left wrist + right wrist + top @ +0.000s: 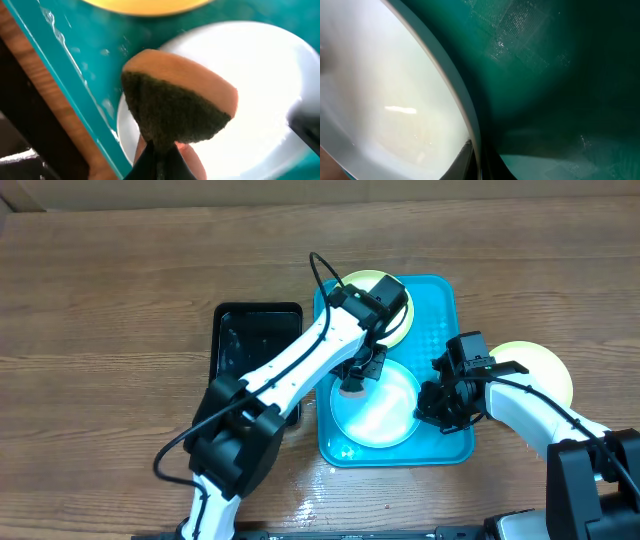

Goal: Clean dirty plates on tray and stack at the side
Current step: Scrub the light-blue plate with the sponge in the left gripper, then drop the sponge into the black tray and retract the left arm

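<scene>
My left gripper should next lift away from the white plate, and then it should lower the sponge down into the black tray.
The turquoise tray holds a pale-blue white plate at its near end and a yellow-green rimmed plate at its far end, partly under my left arm. A second yellow-green plate lies on the table right of the tray. My left gripper is shut on an orange and dark-green sponge, held above the white plate's left part. My right gripper is shut on that plate's right rim, tilting it over the tray floor.
A smaller black tray lies on the wooden table left of the turquoise tray. The turquoise tray's left rim runs close beside the sponge.
</scene>
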`<state>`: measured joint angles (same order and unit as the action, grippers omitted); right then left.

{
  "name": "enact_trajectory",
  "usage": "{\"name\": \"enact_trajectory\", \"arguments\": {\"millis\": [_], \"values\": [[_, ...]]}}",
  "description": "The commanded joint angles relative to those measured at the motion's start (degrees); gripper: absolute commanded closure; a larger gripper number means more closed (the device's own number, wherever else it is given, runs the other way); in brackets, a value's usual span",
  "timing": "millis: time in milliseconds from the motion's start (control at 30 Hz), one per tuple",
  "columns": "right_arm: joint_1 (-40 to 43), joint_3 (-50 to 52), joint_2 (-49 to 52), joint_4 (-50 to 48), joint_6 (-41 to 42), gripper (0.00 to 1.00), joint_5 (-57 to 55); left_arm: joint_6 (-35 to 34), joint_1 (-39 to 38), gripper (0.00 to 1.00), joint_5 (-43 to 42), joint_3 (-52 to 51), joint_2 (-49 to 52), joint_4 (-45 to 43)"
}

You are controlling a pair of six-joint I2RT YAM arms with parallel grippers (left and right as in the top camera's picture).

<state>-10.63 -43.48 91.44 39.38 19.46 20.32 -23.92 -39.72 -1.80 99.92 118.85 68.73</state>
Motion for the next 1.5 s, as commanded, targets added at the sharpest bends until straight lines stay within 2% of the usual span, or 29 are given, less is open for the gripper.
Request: {"name": "enact_trajectory", "arguments": {"millis": [0,100,233,300,400,600,633,700,733,800,833,867,900,933,1100,1300,1400,1467], "values": [[0.04,0.94,0.33,0.20,0.02,0.93,-2.23,2.21,2.51,0.96,-3.56,1.81,-7.15,2.14],[0.04,0.94,0.31,0.13,0.02,0.93,-2.23,2.75,6.25,0.96,-0.31,1.81,-10.62,6.10],[0.04,0.94,0.33,0.09,0.00,0.93,-2.23,2.34,11.93,0.96,13.33,1.22,-12.35,10.60],[0.04,0.94,0.33,0.09,0.02,0.93,-2.23,2.29,14.99,0.96,16.06,-1.44,-12.26,9.66],[0.04,0.94,0.33,0.09,0.02,0.93,-2.23,2.32,19.15,0.96,14.08,-8.74,-12.24,5.03],[0.04,0.94,0.33,-0.09,0.04,0.93,-2.23,4.00,24.85,0.95,0.44,-23.26,-12.24,-7.56],[0.04,0.94,0.33,-0.11,0.04,0.93,-2.23,3.87,25.24,0.92,0.07,-24.22,-12.24,-8.59],[0.04,0.94,0.33,-0.11,0.02,0.93,-2.23,3.34,25.90,0.74,0.07,-25.27,-12.24,-9.90],[0.04,0.94,0.33,-0.11,0.04,0.93,-2.23,3.34,25.97,0.67,0.07,-25.16,-12.26,-10.03],[0.07,0.94,0.33,-0.11,0.02,0.93,-2.23,3.34,25.94,0.48,-0.02,-24.65,-12.63,-9.84],[0.07,0.87,0.31,-0.11,0.02,0.95,-2.23,3.37,25.97,0.34,-0.20,-23.67,-13.42,-8.79],[0.11,0.61,0.31,0.15,0.00,0.96,-2.23,3.34,25.94,0.26,-0.31,-22.99,-14.10,-7.87],[0.11,0.07,0.28,0.81,0.00,0.96,-2.25,3.37,25.94,0.11,-0.42,-22.32,-14.88,-6.99],[0.11,-0.72,0.17,1.79,0.00,0.96,-2.25,3.37,25.94,0.00,-0.39,-21.46,-16.04,-5.84],[-0.31,-8.94,-1.53,9.92,-0.13,0.96,-4.09,3.37,26.18,0.00,-0.20,-16.92,-24.24,-1.25],[-5.18,-24.87,-2.51,21.92,-0.48,0.96,-13.14,3.37,27.63,0.00,-0.15,-10.93,-37.38,2.03],[-9.18,-30.99,-2.51,22.80,-0.44,0.96,-15.06,3.37,28.13,0.00,-0.15,-8.87,-42.95,2.45],[-13.79,-33.97,-2.51,18.80,-0.31,0.96,-16.98,3.39,28.13,0.00,-0.15,-8.35,-48.28,2.43]]}}
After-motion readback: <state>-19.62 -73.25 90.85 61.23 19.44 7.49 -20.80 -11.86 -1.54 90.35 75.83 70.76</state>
